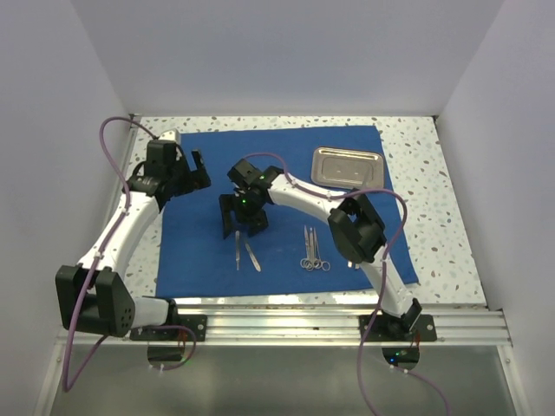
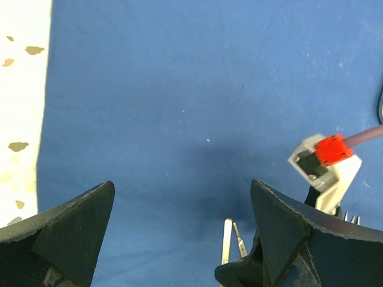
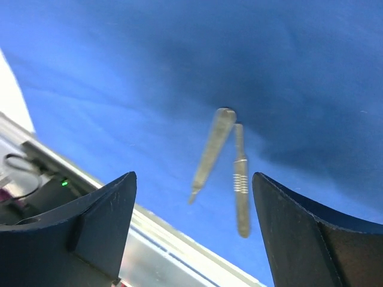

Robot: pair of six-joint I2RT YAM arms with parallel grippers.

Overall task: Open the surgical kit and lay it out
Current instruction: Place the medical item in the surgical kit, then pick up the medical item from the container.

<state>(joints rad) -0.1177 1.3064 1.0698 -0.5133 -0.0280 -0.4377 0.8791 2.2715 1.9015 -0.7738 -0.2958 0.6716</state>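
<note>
I will next move my right gripper to the right in the top view and down onto the steel tray's near rim [image 1: 357, 184], because both straight instruments lie freed below it.
The royal-blue cloth wrap [image 1: 286, 173] lies spread flat on the table. The steel tray [image 1: 347, 165] sits on its far right corner. Two slim straight silver instruments [image 1: 244, 254] lie near the cloth's front edge. They show just below and between my open right gripper [image 1: 243, 227] in the right wrist view [image 3: 212, 152], apart from its fingers. Ring-handled scissors and forceps [image 1: 313, 251] lie side by side to their right. My left gripper [image 1: 198, 173] is open and empty over the cloth's left part [image 2: 179, 107]. The straight instruments' tips [image 2: 227, 239] show in its view.
The speckled table [image 1: 425, 173] borders the cloth on the right and far side. The metal rail [image 1: 286, 325] runs along the near edge and shows in the right wrist view [image 3: 149, 239]. The right arm's wrist with a red connector [image 2: 330, 149] is close to my left gripper.
</note>
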